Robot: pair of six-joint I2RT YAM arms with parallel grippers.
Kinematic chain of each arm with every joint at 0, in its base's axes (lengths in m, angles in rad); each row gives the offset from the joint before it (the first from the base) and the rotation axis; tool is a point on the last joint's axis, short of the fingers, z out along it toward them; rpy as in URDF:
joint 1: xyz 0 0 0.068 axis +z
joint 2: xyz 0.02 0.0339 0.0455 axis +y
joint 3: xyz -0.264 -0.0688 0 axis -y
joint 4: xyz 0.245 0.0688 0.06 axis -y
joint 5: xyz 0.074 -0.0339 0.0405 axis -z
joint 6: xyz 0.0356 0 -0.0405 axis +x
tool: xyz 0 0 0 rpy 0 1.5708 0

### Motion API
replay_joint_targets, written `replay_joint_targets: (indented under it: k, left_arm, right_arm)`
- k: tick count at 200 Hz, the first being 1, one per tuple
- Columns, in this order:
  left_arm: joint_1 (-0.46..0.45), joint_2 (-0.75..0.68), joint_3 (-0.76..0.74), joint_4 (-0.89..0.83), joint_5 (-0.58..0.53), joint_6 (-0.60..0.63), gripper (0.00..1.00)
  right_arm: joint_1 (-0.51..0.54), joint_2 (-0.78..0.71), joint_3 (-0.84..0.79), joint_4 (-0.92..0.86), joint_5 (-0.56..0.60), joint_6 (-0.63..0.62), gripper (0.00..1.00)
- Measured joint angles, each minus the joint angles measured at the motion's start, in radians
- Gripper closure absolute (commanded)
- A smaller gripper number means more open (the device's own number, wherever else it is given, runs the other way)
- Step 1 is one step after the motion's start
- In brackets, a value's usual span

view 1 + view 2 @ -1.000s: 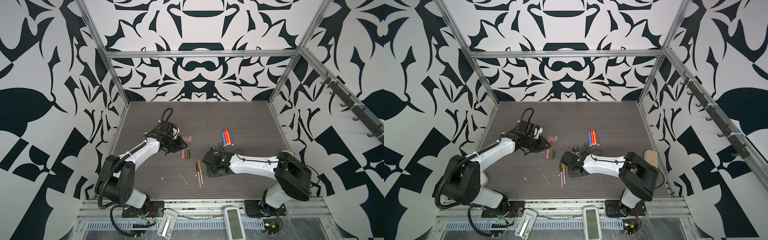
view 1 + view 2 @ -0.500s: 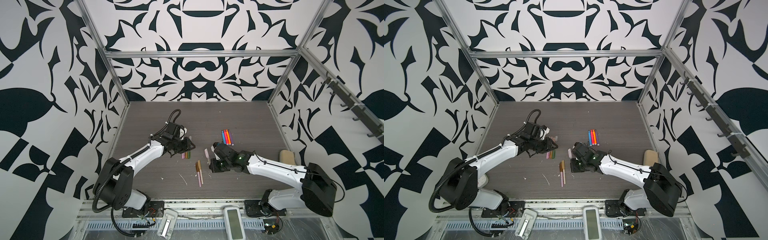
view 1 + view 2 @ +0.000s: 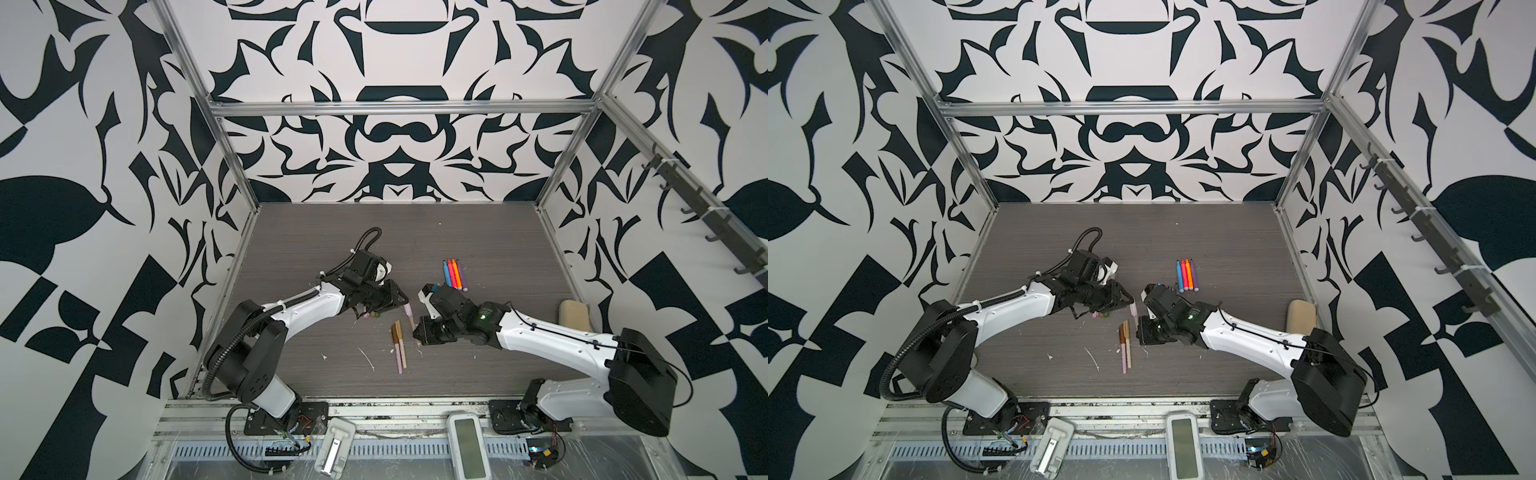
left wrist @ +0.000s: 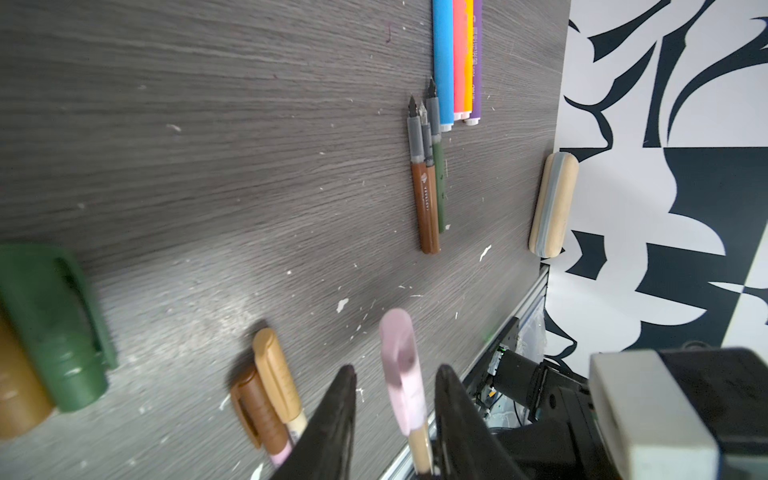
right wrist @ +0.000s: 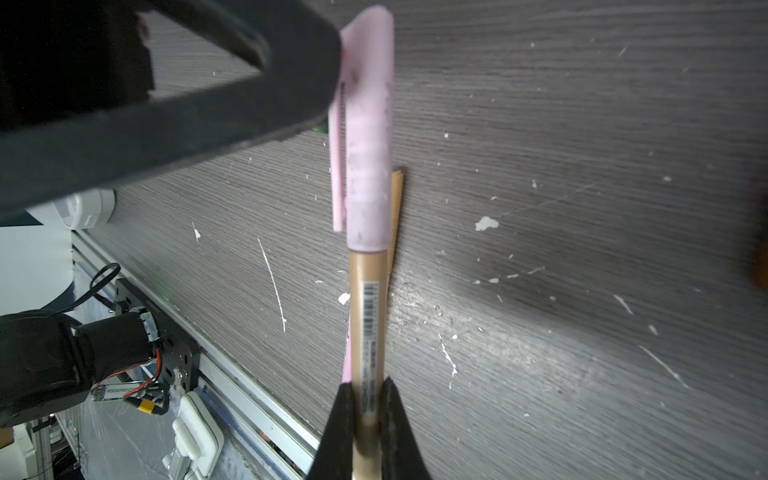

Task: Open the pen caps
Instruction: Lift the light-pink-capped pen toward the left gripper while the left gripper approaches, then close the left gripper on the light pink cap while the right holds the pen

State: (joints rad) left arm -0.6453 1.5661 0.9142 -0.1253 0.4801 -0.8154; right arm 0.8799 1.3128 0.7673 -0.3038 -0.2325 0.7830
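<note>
I should move my left gripper a little toward the right gripper and close it on the pink cap (image 3: 408,308) (image 4: 401,365). The cap still covers the held pen and is just beyond the open fingertips.
My right gripper (image 5: 366,384) is shut on the tan barrel of a pen (image 5: 365,316), held above the table. Its pink cap (image 5: 368,145) is on and points toward the left arm. My left gripper (image 4: 397,370) is open, with that pink cap (image 4: 401,365) just beyond its fingertips. In both top views the two grippers (image 3: 401,301) (image 3: 417,332) meet at mid-table. Two capped pens (image 3: 398,345) lie nearby. Bright pens (image 3: 454,274) lie farther back. Uncapped brown and green pens (image 4: 428,187) lie beside them. A loose green cap (image 4: 58,328) rests on the table.
A beige block (image 3: 574,316) lies at the right edge of the table. White flecks (image 3: 368,359) dot the wood. The metal front rail (image 5: 249,395) runs along the table's front edge. Patterned walls enclose the table.
My right arm has lifted the pen off the table and carried it toward the middle. My left gripper has swung right to the pen's cap, and its jaws have widened slightly.
</note>
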Motion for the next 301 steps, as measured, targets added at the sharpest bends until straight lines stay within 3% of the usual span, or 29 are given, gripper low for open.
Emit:
replay_joint_targets:
  k: [68, 108, 139, 158, 258, 275, 287, 301]
  left_arm:
    - [-0.024, 0.029, 0.000, 0.055, 0.016, -0.036, 0.69]
    - [-0.034, 0.033, 0.000, 0.078, 0.028, -0.055, 1.00]
    - [-0.034, 0.034, 0.001, 0.085, 0.031, -0.060, 1.00]
    - [-0.034, 0.034, 0.001, 0.085, 0.033, -0.060, 1.00]
    - [-0.035, 0.034, 0.001, 0.099, 0.034, -0.061, 1.00]
    - [-0.036, 0.034, 0.001, 0.099, 0.034, -0.064, 1.00]
    - [-0.036, 0.034, 0.001, 0.098, 0.033, -0.064, 1.00]
    - [-0.036, 0.035, 0.001, 0.096, 0.033, -0.064, 1.00]
  right_arm:
    - [-0.008, -0.001, 0.000, 0.024, -0.016, 0.003, 0.99]
    - [-0.010, 0.000, 0.000, 0.026, -0.019, 0.005, 0.99]
    - [-0.015, 0.000, 0.000, 0.026, -0.022, 0.011, 0.73]
    - [-0.019, 0.000, 0.000, 0.025, -0.018, 0.010, 0.70]
    - [-0.088, 0.066, 0.058, 0.018, -0.034, 0.000, 0.73]
    - [-0.089, 0.087, 0.073, 0.019, -0.037, -0.004, 0.80]
    - [-0.089, 0.095, 0.080, 0.021, -0.043, -0.014, 1.00]
    - [-0.086, 0.096, 0.085, 0.024, -0.054, -0.018, 1.00]
